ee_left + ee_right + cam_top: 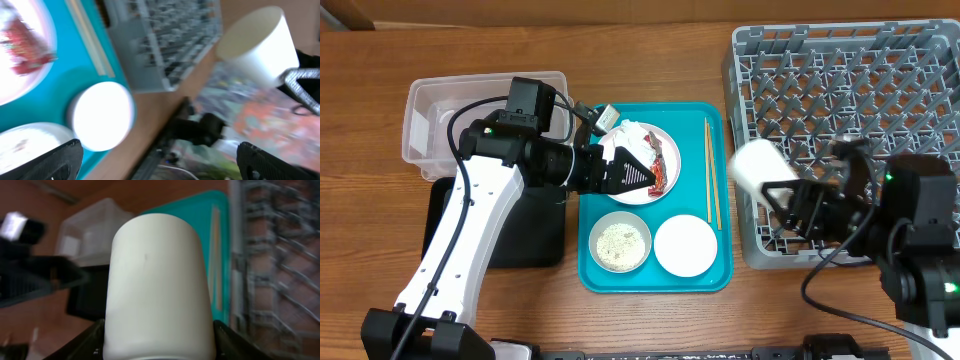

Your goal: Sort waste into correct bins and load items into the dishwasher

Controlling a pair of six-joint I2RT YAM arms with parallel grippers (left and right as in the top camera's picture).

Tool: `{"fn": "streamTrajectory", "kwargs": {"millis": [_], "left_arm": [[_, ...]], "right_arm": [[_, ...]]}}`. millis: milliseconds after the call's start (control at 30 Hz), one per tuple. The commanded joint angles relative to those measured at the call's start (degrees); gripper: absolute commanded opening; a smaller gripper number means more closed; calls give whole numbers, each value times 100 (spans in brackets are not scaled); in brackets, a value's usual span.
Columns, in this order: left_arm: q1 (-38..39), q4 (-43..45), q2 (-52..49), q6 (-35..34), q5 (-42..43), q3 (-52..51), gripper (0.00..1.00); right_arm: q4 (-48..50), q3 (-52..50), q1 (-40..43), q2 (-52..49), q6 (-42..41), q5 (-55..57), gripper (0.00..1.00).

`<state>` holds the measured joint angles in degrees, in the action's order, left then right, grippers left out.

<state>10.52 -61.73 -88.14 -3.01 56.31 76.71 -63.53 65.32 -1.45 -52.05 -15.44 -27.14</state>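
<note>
My right gripper should move back and down next and let go of the cup (755, 165) in the rack's near, tray-side corner (782, 238), because that corner is below the gripper and closer to my base.
My right gripper (772, 192) is shut on the small white cup (755, 165) and holds it on its side above the left edge of the grey dish rack (850, 90). In the right wrist view the cup (157, 280) fills the space between the fingers (159, 347). My left gripper (652, 178) is open and empty over the white plate (665, 150), which holds the red-and-white wrapper (663, 178) and tissue (632, 135). A bowl with rice grains (620, 242), a white bowl (685, 245) and chopsticks (712, 170) lie on the teal tray (715, 275).
The clear tub (445, 120) stands at the back left, with the black tray (525, 240) in front of it, partly under my left arm. The left wrist view is blurred; it shows the white bowl (102, 115), the cup (260, 45) and open fingers (160, 162).
</note>
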Motion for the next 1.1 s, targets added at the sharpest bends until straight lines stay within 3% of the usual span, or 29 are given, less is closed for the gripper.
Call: {"fn": "streamTrajectory", "kwargs": {"millis": [0, 300, 400, 533, 600, 667, 767, 933, 1067], "left_arm": [[39, 13, 52, -42, -780, 103, 100], [131, 2, 52, -42, -846, 103, 100], [262, 7, 50, -39, -876, 103, 100], [549, 26, 50, -42, -1056, 103, 100], [721, 11, 50, -44, -1349, 103, 100], [901, -39, 50, -94, -1705, 103, 100], [1099, -111, 50, -356, -2293, 103, 100], [1392, -306, 50, -981, -3410, 103, 91], [1744, -516, 50, -1679, -4765, 74, 86]], "right_arm": [[-461, 107, 201, -74, -774, 2024, 55], [-1790, 107, 205, -1357, -901, 2258, 56], [-1792, 107, 116, -1810, -859, 2205, 63], [-1541, 109, -52, -2118, -820, 2188, 82], [-1456, 140, -59, -2122, -824, 2105, 93], [-1480, 264, -59, -2090, -822, 2090, 96], [-1484, 490, -59, -1897, -822, 2081, 96], [-1307, 835, -59, -1285, -817, 1943, 95], [-841, 866, -59, -643, -817, 1526, 96]]}}
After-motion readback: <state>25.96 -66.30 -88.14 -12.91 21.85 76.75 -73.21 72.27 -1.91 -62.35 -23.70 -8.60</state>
